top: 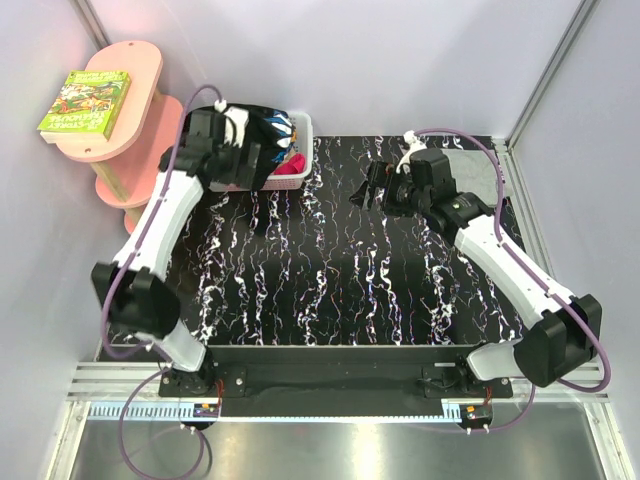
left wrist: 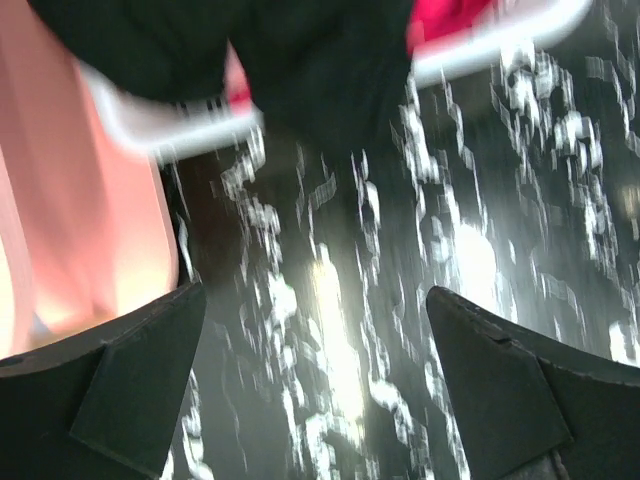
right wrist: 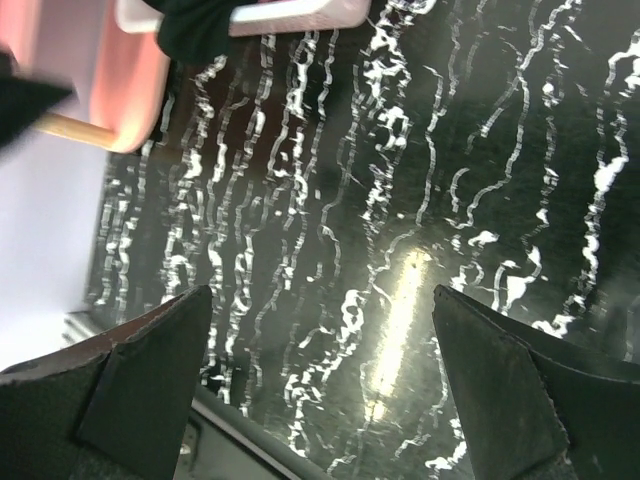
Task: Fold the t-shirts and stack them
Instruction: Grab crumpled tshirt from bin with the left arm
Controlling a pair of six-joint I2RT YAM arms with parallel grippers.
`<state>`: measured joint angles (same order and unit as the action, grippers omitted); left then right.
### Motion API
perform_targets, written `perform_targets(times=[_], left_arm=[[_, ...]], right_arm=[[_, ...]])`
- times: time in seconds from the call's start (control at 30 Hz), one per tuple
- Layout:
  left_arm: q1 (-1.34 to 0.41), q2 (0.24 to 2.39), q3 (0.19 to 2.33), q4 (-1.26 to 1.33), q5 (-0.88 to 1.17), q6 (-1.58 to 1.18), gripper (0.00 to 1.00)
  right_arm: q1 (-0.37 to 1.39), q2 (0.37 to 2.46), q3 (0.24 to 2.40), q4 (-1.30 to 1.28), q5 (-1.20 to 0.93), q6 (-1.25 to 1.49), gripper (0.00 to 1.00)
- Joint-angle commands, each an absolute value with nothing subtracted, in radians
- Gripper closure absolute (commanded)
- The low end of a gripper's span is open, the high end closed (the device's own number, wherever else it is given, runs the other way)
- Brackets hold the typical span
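My left gripper's open fingers have only tabletop between them, so they should move outward and down onto the fold of black t-shirt (top: pixel 266 165) (left wrist: pixel 322 85) over the basket's near rim.
A black t-shirt with a blue-and-white print (top: pixel 264 124) lies bunched in a white basket (top: pixel 306 138) at the back left of the table. In the left wrist view, black cloth (left wrist: pixel 320 60) hangs over the basket's rim (left wrist: pixel 180 125). My left gripper (top: pixel 258 165) hovers just in front of the basket, open (left wrist: pixel 315 290), with only the marbled tabletop between its fingers. My right gripper (top: pixel 368 190) hangs over the back middle of the table, pointing left toward the basket. It is open (right wrist: pixel 322 290) and holds nothing. The same dark cloth (right wrist: pixel 195 30) shows far off in its view.
Red-pink cloth (top: pixel 290 165) also sits in the basket (left wrist: pixel 450 20). A pink three-tier shelf (top: pixel 130 110) stands left of the table with a green book (top: pixel 85 100) on top. The tabletop is black with white marbling (top: pixel 340 280). Light walls enclose the back and sides.
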<state>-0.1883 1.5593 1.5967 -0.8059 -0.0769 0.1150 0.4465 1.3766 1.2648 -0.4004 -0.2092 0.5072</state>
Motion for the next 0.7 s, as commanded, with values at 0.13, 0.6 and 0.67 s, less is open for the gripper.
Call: perform_targets(times=[0.13,0.6,0.67], left_arm=[[-0.198,1.88,2.001,-0.712,-0.221,0.121,0.01],[-0.204,2.186,2.129,-0.713,-0.135,0.141,0.01],[-0.21,2.195,2.111,-0.713,-0.127,0.144,0.01]], right_arm=[[0.485,1.335,1.281,-0.448,-0.081,0.428,0.0],[0.492,1.318,1.261,-0.477,-0.071,0.399,0.0],[0.492,1.321,1.261,-0.477,-0.074,0.399,0.01]])
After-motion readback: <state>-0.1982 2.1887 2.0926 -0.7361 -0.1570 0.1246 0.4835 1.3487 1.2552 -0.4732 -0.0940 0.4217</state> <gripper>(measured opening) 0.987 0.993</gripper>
